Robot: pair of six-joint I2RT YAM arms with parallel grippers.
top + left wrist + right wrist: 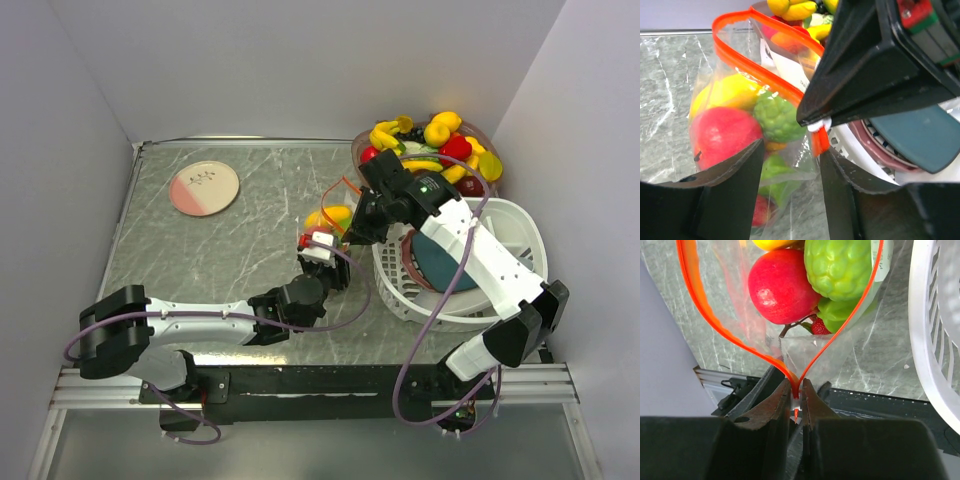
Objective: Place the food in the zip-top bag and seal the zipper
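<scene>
I will draw the slider with my right gripper outward to the zipper's far end (pixel 343 180), then to the left in the top view, before I release it, because the bag's opening gapes.
The zip-top bag (pixel 335 215) lies mid-table, its mouth spread in a V. Inside it is food: a red apple (pixel 782 285), a bumpy green fruit (pixel 840 265), a yellow piece (pixel 727 92) and a strawberry (pixel 820 326). My right gripper (pixel 797 387) is shut on the white slider (pixel 818 125) at the end of the orange-red zipper (pixel 819 141). My left gripper (pixel 790 150) stands open astride the bag's corner just below that slider. Clear plastic lies between its fingers, and the strip's end touches the right finger (pixel 840 200).
A clear bowl (pixel 358 145) heaped with more toy fruit stands at the back right. A white slatted basket (pixel 520 225) holding a teal plate (pixel 445 265) sits close to the bag's right side. A pink plate (pixel 203 187) lies at the back left.
</scene>
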